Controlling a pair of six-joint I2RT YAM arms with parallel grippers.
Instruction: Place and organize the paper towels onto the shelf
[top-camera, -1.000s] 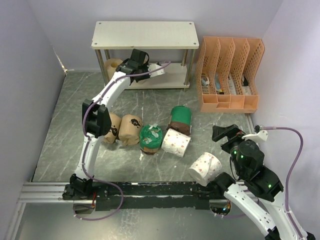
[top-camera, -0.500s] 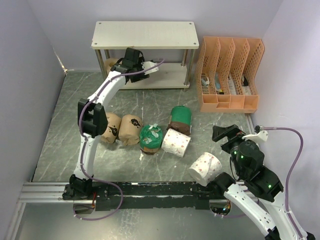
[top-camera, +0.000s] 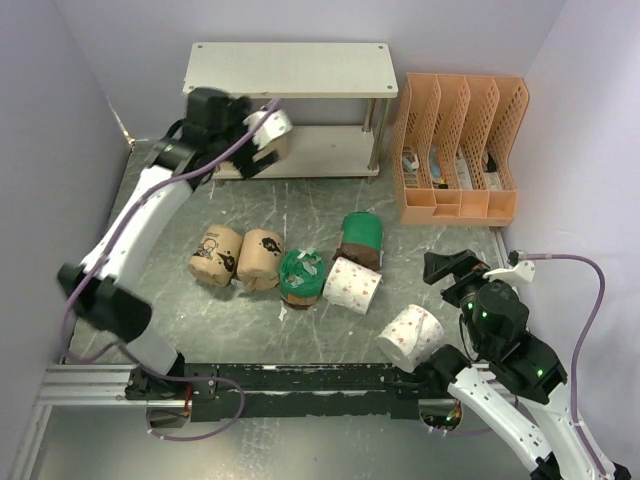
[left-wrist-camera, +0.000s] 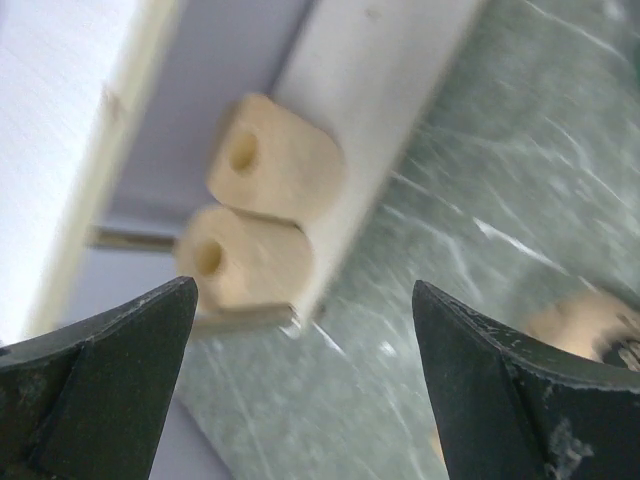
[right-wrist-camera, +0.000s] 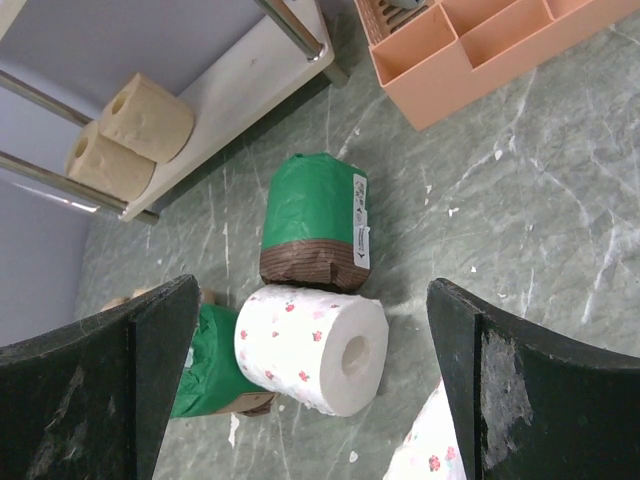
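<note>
My left gripper moves back and down from the shelf (top-camera: 290, 70) next, to close on the leftmost brown wrapped roll's side away from the other brown wrapped roll, where the table is clear.
Two tan paper towels (left-wrist-camera: 275, 160) (left-wrist-camera: 245, 258) stand upright side by side on the lower board (left-wrist-camera: 370, 100) of the shelf (top-camera: 290, 70). My left gripper (left-wrist-camera: 305, 300) is open and empty, backed off in front of them near the shelf's left end (top-camera: 250, 150). On the table lie two tan wrapped rolls with black print (top-camera: 260, 258), two green-wrapped rolls (top-camera: 300, 275) (top-camera: 360, 238) and two white pink-dotted rolls (top-camera: 352, 285) (top-camera: 410, 335). My right gripper (right-wrist-camera: 312, 290) hangs open above the dotted rolls (right-wrist-camera: 310, 350), at the front right (top-camera: 450, 268).
An orange perforated file organizer (top-camera: 460, 150) stands right of the shelf. Grey walls close in on the left, back and right. A black rail (top-camera: 300, 385) runs along the near edge.
My left gripper has opened, let go of a tan paper towel on the lower board and drawn back, its arm swinging out to the left. The right arm has not moved.
</note>
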